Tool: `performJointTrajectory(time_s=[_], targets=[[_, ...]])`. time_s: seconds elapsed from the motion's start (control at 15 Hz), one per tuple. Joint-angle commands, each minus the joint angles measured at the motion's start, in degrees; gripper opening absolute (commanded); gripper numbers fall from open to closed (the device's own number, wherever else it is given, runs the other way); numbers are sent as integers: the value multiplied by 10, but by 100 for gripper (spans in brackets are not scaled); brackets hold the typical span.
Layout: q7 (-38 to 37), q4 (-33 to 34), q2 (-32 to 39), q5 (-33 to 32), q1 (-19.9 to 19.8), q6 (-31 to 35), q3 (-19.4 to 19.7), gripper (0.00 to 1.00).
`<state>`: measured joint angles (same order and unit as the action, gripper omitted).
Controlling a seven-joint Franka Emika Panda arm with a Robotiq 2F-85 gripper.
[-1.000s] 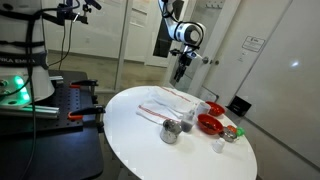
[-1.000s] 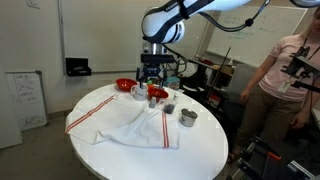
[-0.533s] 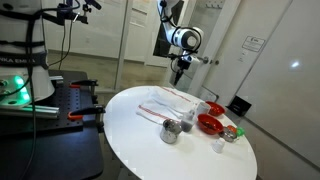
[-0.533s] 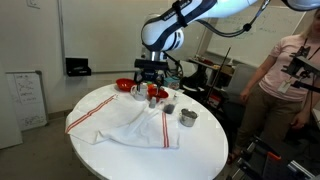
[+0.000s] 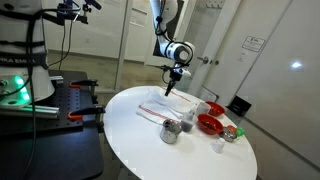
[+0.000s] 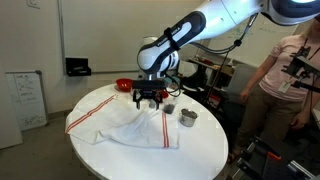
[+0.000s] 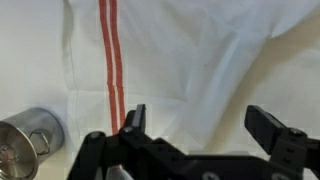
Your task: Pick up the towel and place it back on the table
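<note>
I should lower my gripper a little onto the top of the fold next, easing away from the metal cup. A raised fold of the towel [image 6: 125,122] runs between my open fingers.
The towel [image 6: 125,122], white with red stripes, lies spread and rumpled on the round white table [image 6: 200,150]. It also shows in an exterior view [image 5: 160,103] and fills the wrist view [image 7: 190,60], with a red stripe at upper left. My gripper [image 6: 149,97] hangs just above the towel's far part, also seen in an exterior view [image 5: 168,88]. In the wrist view its jaws [image 7: 205,128] are open and empty, wide apart over the white cloth.
A metal cup [image 7: 28,140] stands by the towel; it also shows in an exterior view [image 5: 171,129]. Red bowls [image 5: 209,123] and a small white cup [image 5: 218,146] sit near the table edge. A person [image 6: 290,80] stands by. A black bench [image 5: 70,105] is beside the table.
My gripper has moved almost straight down toward the towel. It is now low over the cloth. The towel has not moved.
</note>
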<state>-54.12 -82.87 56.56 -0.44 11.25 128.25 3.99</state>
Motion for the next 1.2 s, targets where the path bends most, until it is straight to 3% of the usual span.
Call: performJointTrajectory(time_s=[0.0, 0.2, 0.27, 0.33, 0.47, 0.87, 1.0, 1.13], targets=[[-1, 54, 49, 6, 7, -1, 3, 100], [-9, 87, 74, 12, 3, -1, 5, 99], [-8, 96, 80, 14, 1, -3, 4, 91], [-10, 105, 88, 16, -1, -2, 5, 75], [-10, 120, 101, 21, -6, -3, 4, 63], [-9, 159, 134, 29, -13, -4, 4, 16], [-10, 169, 140, 29, -12, -8, 5, 2], [-3, 161, 126, 28, -12, -17, 2, 0]])
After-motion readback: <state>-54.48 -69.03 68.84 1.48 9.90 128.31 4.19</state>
